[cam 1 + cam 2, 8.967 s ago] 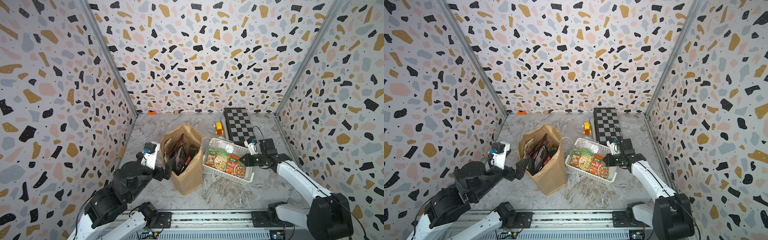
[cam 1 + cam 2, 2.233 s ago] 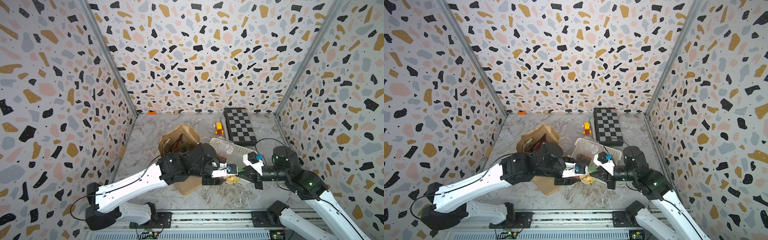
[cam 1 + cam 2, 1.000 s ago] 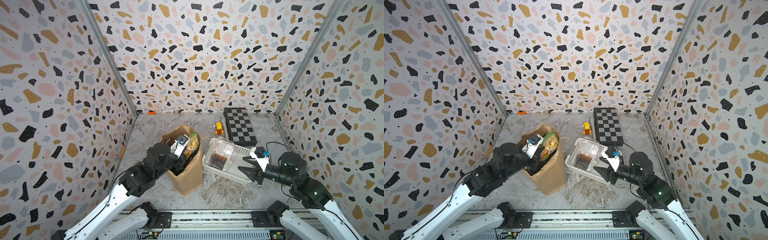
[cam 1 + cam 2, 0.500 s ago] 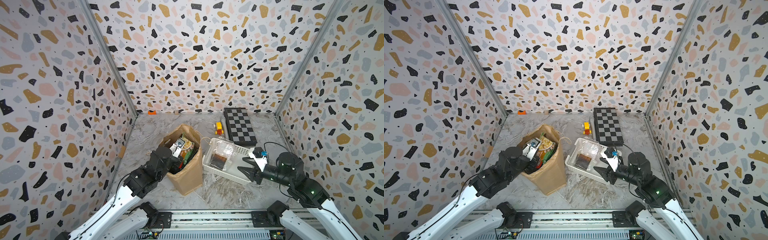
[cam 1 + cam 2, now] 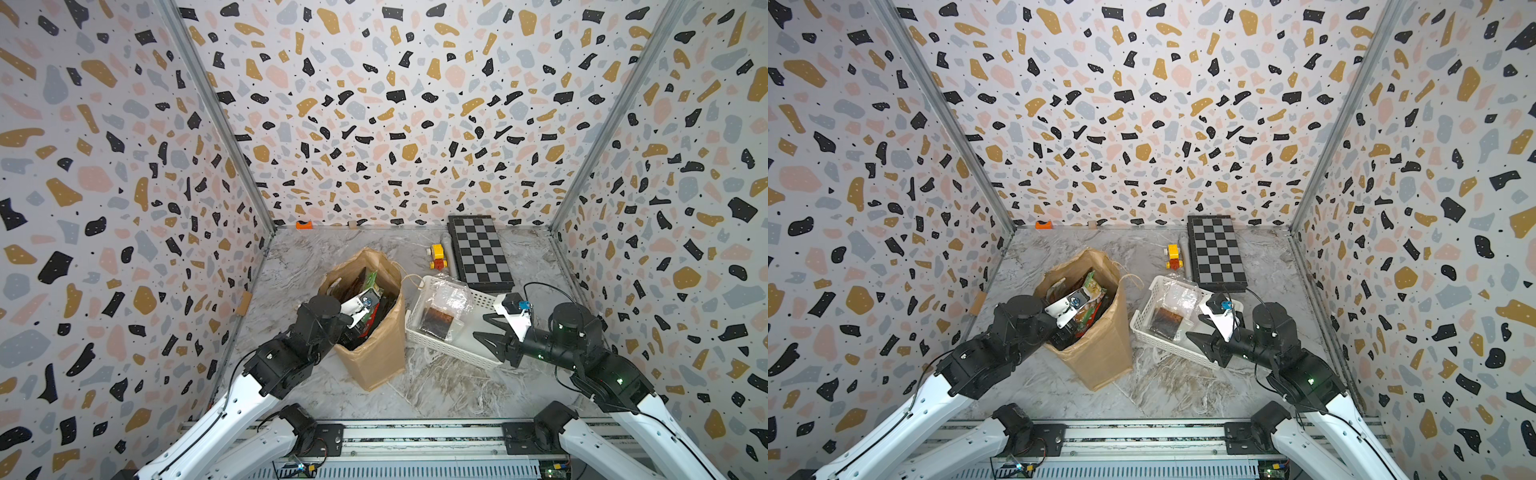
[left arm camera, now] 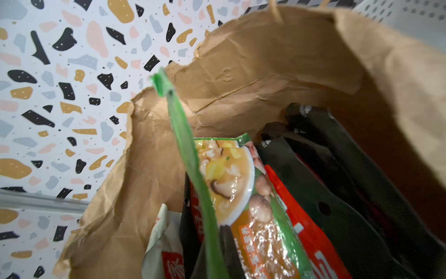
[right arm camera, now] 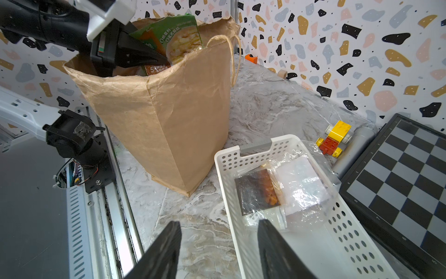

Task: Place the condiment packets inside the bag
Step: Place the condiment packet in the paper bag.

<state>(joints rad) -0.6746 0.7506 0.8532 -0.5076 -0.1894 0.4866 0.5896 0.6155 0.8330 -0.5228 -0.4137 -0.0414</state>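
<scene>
The left gripper next moves down toward the black-and-red packets standing below it and releases the green-and-orange packet there, since its top sticks above the bag's rim.
The bag (image 5: 374,353) (image 5: 1096,349) stands upright at the table's middle, its mouth open. My left gripper (image 5: 365,316) (image 5: 1077,318) reaches into that mouth, shut on a green-and-orange condiment packet (image 7: 178,38) whose top sticks above the rim. In the left wrist view the gripper (image 6: 212,251) pinches the packet's green edge (image 6: 183,135), with black-and-red packets (image 6: 337,193) beside it inside the bag (image 6: 265,72). A clear packet with dark brown filling (image 5: 436,320) (image 7: 255,190) and another clear one (image 7: 301,183) lie in the white basket (image 5: 449,353). My right gripper (image 5: 482,328) (image 7: 219,224) hovers open and empty over the basket's near corner.
A chessboard (image 5: 480,253) lies behind the basket at the back right. Next to it are a small yellow-and-red toy (image 5: 437,255) and a grey cylinder (image 7: 354,142). An orange block (image 5: 304,225) sits against the back wall. Patterned walls close in three sides.
My left gripper has sunk lower into the bag's mouth with the green packet. The right gripper has opened and risen by the basket.
</scene>
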